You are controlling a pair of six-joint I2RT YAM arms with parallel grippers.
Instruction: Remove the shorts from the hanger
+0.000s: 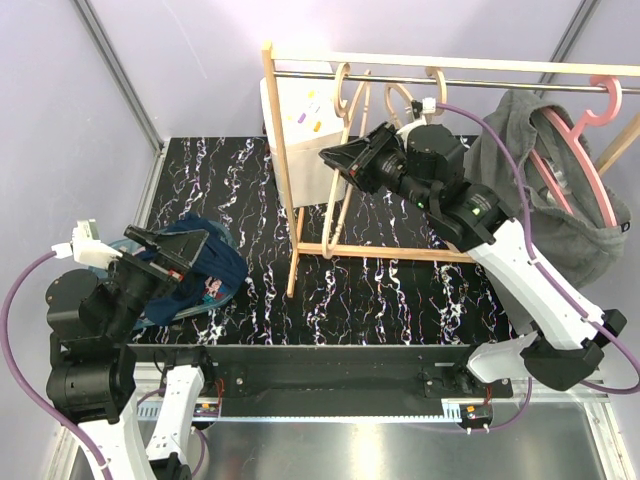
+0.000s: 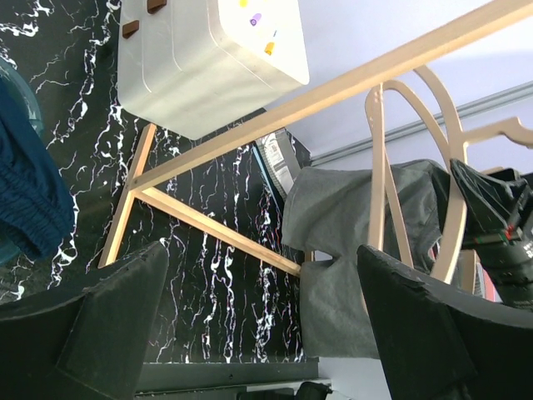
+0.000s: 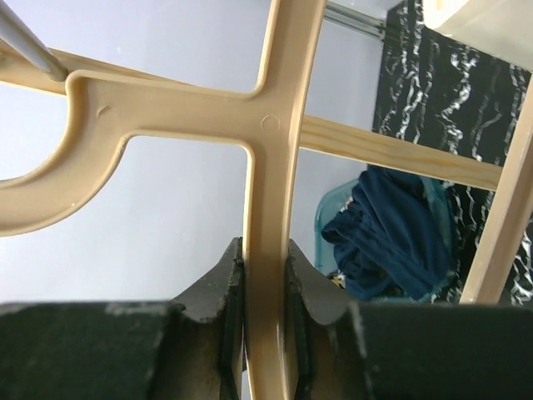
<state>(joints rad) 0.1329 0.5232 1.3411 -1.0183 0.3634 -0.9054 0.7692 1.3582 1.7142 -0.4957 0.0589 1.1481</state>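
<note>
Open rod lies to the right in the top view between beige hooks, so my right gripper should slide the bare beige hanger there and release the hanger's shoulder bar.
The dark grey shorts (image 1: 530, 190) hang on a pink hanger (image 1: 592, 160) at the right end of the rack rod; they also show in the left wrist view (image 2: 358, 242). The navy shorts (image 1: 215, 262) lie in a teal basket at the left, with a bit of the cartoon-print shorts (image 1: 214, 291) beside them. My right gripper (image 1: 338, 160) is shut on a bare beige hanger (image 3: 268, 167) that hangs from the rod. My left gripper (image 1: 165, 250) is open and empty, just above the basket. The navy shorts also show in the right wrist view (image 3: 391, 237).
The wooden rack (image 1: 330, 250) stands mid-table with a metal rod (image 1: 520, 85) on top. Several bare beige hangers (image 1: 395, 100) hang on it. A white box (image 1: 300, 120) stands on the table at the rack's left end. The teal basket (image 3: 329, 221) sits at the table's left.
</note>
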